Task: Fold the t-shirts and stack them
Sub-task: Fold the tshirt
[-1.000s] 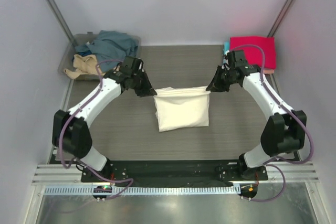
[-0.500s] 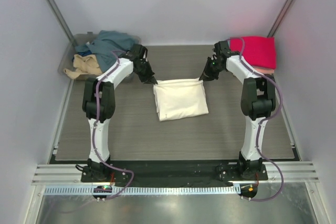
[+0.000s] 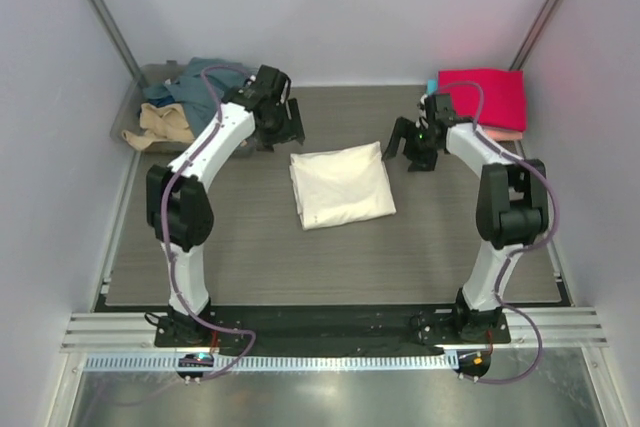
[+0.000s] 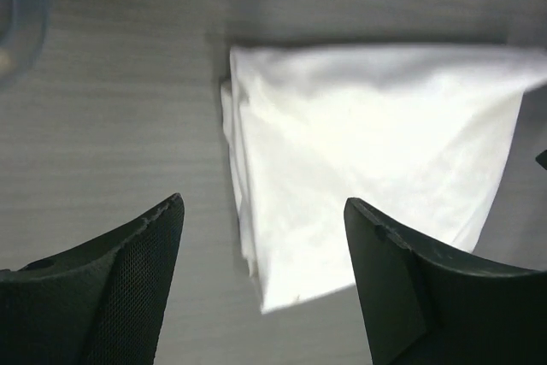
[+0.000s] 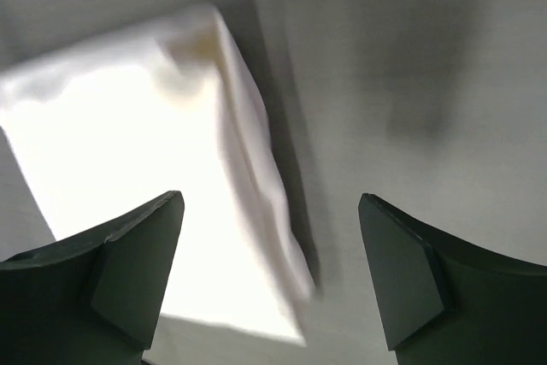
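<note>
My right gripper is open, and next it will lower its fingers to the left in the top view, across onto the cream t-shirt's nearest far corner (image 3: 376,148) (image 5: 201,36).
A cream t-shirt (image 3: 341,184) lies folded into a rectangle in the middle of the table, seen again in the left wrist view (image 4: 367,160) and the right wrist view (image 5: 145,203). My left gripper (image 3: 285,125) hovers open just beyond its far left corner, nothing between its fingers (image 4: 128,288). Off the far right corner my right gripper (image 3: 412,147) is open too, and its fingers (image 5: 402,271) hold nothing. A folded magenta-red t-shirt (image 3: 485,97) tops a small stack at the back right.
A clear plastic bin (image 3: 140,127) at the back left holds crumpled slate-blue cloth (image 3: 215,82) and tan cloth (image 3: 165,122). A salmon-pink layer (image 3: 510,134) shows under the red shirt. White walls close in on both sides.
Both grippers let go of the cream shirt's far corners and opened. The shirt dropped flat onto the table, and the grippers moved up and away from it.
</note>
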### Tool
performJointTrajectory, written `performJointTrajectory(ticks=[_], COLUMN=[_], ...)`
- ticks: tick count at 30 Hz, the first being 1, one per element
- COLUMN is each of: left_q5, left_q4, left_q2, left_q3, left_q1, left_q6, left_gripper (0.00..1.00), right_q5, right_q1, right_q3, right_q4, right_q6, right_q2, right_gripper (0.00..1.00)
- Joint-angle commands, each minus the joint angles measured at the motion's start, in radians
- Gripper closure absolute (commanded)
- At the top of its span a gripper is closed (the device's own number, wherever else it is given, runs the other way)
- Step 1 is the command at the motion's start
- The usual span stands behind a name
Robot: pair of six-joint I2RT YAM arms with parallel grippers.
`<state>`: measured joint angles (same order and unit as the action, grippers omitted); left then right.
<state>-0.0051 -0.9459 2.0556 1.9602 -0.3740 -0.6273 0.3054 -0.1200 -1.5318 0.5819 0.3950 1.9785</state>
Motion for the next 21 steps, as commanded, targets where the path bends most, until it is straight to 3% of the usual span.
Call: performJointTrajectory(ticks=[1, 6, 9, 15, 18, 21], left_q5=[-0.065, -0.039, -0.059, -0.098, -0.104, -0.102], left_q4=[0.005, 0.079, 0.085, 0.052, 0.030, 0.013], left_q2=[-0.149, -0.305, -0.347, -0.413, -0.451, -0.506], left_q3=[-0.166, -0.354, -0.423, -0.491, -0.521, -0.558], left_q1=[-0.026, -0.032, -0.031, -0.032, -0.032, -0.031], left_q6=[0.023, 0.018, 0.031, 0.061, 0.074, 0.081], left_gripper=[0.24, 0.24, 0.24, 0.24, 0.25, 0.25], right_q5=[-0.054, -0.014, -0.008, -0.052, -0.066, -0.169], right_q1=[-0.006, -0.041, -0.098, -0.337, -0.365, -0.346], right_q3=[0.260, 0.540, 0.622, 0.694, 0.735, 0.725], right_q4=[-0.129, -0.278, -0.338, -0.396, -0.389, -0.314], right_q6=[0.010, 0.053, 0.079, 0.148, 0.157, 0.113], right_q2=[-0.209, -0.320, -0.354, -0.441, -0.515, -0.570], right_gripper=[0.11, 0.14, 0.18, 0.23, 0.22, 0.14])
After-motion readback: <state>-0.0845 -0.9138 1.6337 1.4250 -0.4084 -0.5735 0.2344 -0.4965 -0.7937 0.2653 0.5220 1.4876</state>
